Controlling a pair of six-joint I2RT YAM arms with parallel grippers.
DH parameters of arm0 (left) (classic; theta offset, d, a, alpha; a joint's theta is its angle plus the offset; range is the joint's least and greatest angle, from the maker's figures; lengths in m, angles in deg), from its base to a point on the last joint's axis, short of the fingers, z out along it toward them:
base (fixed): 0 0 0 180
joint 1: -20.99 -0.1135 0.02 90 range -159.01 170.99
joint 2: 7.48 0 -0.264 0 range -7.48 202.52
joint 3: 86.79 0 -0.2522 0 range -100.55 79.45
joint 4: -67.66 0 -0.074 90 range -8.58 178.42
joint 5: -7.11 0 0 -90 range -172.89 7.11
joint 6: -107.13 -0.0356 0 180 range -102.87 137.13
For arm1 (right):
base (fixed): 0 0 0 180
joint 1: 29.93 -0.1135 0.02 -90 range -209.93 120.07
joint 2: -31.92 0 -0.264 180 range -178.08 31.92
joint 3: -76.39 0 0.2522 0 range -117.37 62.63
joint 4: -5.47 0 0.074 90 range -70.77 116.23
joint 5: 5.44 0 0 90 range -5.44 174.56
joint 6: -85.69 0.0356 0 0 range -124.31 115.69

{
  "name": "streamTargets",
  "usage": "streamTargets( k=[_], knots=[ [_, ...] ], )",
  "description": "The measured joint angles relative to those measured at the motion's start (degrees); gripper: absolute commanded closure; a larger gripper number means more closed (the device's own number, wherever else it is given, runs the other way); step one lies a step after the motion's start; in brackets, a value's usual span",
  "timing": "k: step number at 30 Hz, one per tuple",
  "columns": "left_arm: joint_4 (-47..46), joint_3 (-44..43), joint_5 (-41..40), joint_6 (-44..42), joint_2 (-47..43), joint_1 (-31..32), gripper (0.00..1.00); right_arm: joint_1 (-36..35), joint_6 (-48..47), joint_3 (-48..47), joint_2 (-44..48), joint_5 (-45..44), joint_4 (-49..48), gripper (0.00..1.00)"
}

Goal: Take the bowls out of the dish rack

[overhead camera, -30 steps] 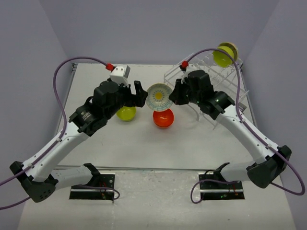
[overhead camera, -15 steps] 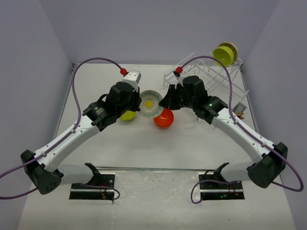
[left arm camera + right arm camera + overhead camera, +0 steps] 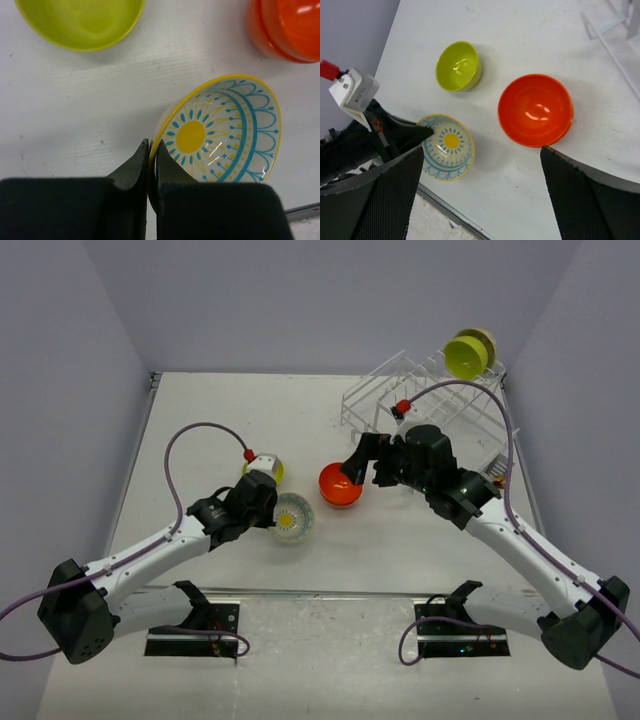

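Observation:
The racked yellow-green bowl (image 3: 463, 338) stands foremost. My right gripper will next go outward and to the right in the top view, turning onto its far rim.
My left gripper (image 3: 152, 148) is shut on the rim of a cream bowl with a yellow flower and blue pattern (image 3: 222, 134). That flower bowl (image 3: 293, 519) is held tilted, low over the near-left table. A yellow-green bowl (image 3: 270, 468) and an orange-red bowl (image 3: 338, 485) sit upright on the table. My right gripper (image 3: 362, 468) hovers open and empty above the orange-red bowl (image 3: 535, 110). The white wire dish rack (image 3: 420, 400) stands at the back right. At its far end it holds a yellow-green bowl (image 3: 466, 357) on edge.
The table's metal front edge (image 3: 450, 215) runs just near of the flower bowl (image 3: 447, 146). A second bowl (image 3: 486, 339) shows behind the one in the rack. The left arm's purple cable (image 3: 190, 440) loops over the left table.
The flower bowl passed from the right gripper to the left. The left gripper shut on it and carried it down toward the near left. The right gripper opened and drew back right.

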Motion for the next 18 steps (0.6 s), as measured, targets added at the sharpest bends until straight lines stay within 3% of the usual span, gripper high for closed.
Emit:
streamTargets(
  k=[5,10,14,18],
  knots=[
    [-5.31,9.07,1.75,2.14,-2.51,-0.66,1.00,1.20,-1.97,3.08,7.58,-4.50,0.96,0.01],
    [-11.78,13.25,6.12,3.19,-0.24,-2.43,1.00,4.70,-4.20,3.32,9.46,-4.92,2.14,0.01],
    [-14.88,13.27,6.97,3.34,2.10,-2.56,0.85,7.98,-5.62,3.96,9.60,-3.96,4.24,0.01],
    [-17.62,13.27,7.10,3.30,2.86,-2.67,0.63,9.38,-6.99,3.98,10.34,-3.56,5.66,0.01]
  ],
)
